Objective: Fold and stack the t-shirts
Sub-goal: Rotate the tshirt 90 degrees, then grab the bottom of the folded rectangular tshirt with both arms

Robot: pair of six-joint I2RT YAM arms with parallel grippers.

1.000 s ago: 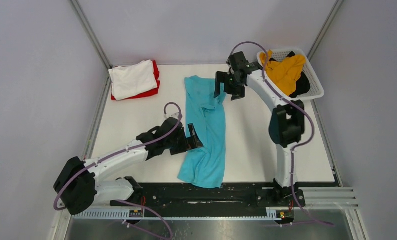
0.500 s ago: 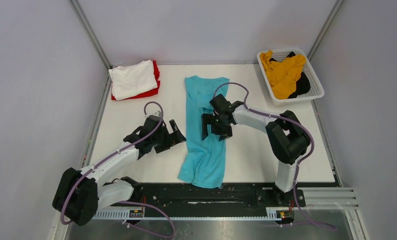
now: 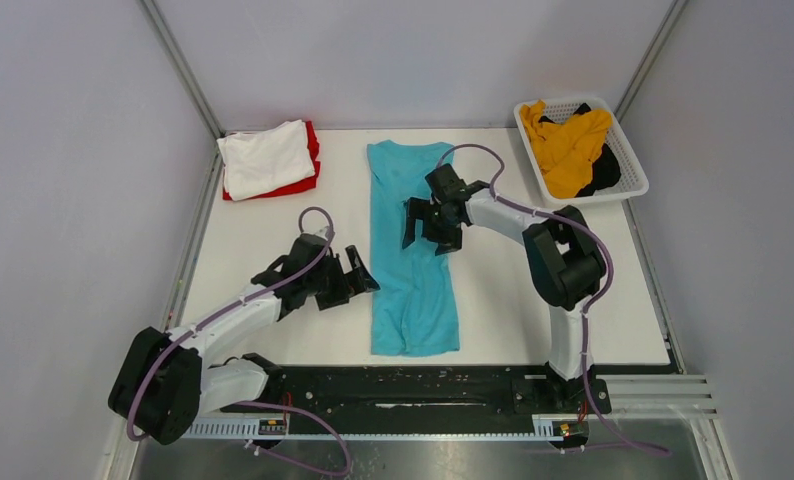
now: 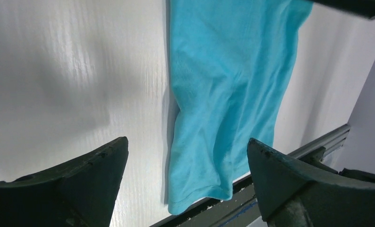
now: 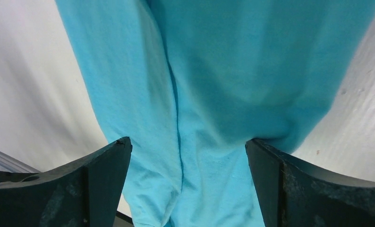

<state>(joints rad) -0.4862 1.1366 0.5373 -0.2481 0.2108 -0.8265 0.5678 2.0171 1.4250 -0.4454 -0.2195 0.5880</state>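
Note:
The nearer hem corner [image 3: 377,350] of the teal t-shirt [image 3: 411,250] is below and back toward the robot's base, so the left gripper will next move back and down onto that corner.
A teal t-shirt [image 3: 411,250] lies as a long narrow strip down the middle of the table, hem at the near edge. My right gripper [image 3: 430,232] hovers open over its upper half; in the right wrist view the teal t-shirt [image 5: 214,71] fills the space between the spread fingers [image 5: 105,175], which hold nothing. My left gripper [image 3: 362,273] stands open just left of the strip. The left wrist view has the teal t-shirt [image 4: 223,94] ahead of the empty left gripper [image 4: 186,142]. A folded white t-shirt [image 3: 265,157] rests on a red t-shirt [image 3: 298,184] at the far left.
A white mesh basket [image 3: 628,160] at the far right corner holds a mustard yellow t-shirt [image 3: 570,145] and a black t-shirt [image 3: 603,175]. The black rail [image 3: 413,385] runs along the near table edge. Grey walls enclose the table on three sides.
My right gripper came from beside the basket to over the teal shirt's upper half. The left gripper drew back off the shirt. The shirt now lies straighter and flatter.

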